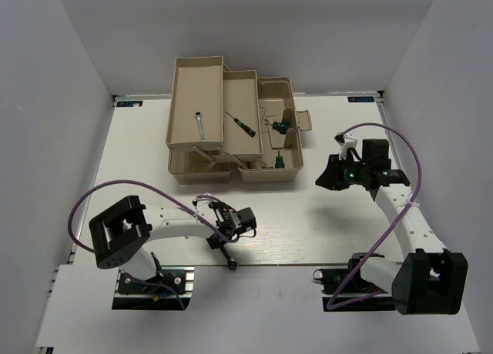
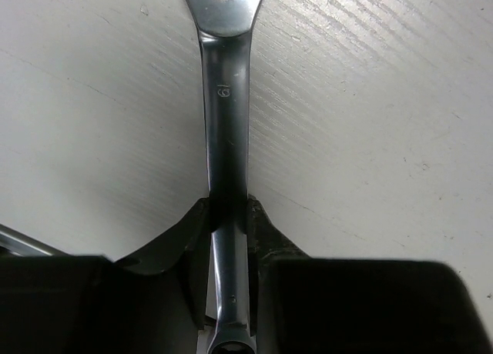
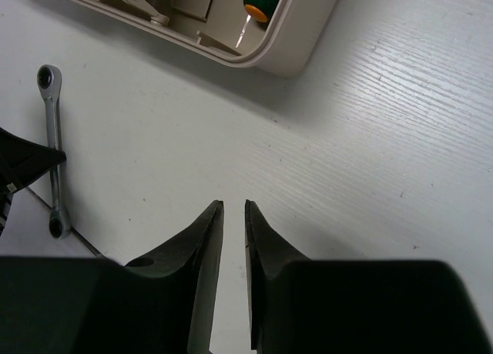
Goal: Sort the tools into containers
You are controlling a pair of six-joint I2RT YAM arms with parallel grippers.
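Note:
The long wrench in my left gripper lifts outward over the open tray bottom beside the short wrench (image 1: 210, 105) next and is released there, like with like.
My left gripper (image 1: 225, 238) is shut on the shaft of the long silver wrench (image 2: 225, 115), low at the table near the front edge; the wrench also shows in the top view (image 1: 229, 260) and the right wrist view (image 3: 52, 150). My right gripper (image 1: 322, 178) hovers right of the toolbox, its jaws nearly together with nothing between them (image 3: 233, 215). The short wrench (image 1: 199, 125) lies in the left beige tray (image 1: 179, 100). A thin screwdriver (image 1: 240, 123) lies in the middle tray (image 1: 248, 81). Two green-handled screwdrivers (image 1: 280, 126) (image 1: 279, 161) sit in the toolbox (image 1: 291, 150).
A lower fold-out tray (image 1: 185, 169) juts from the toolbox front left. The beige handle (image 1: 305, 121) sticks out on its right. White walls enclose the table on three sides. A purple cable (image 1: 400, 150) loops above the right arm.

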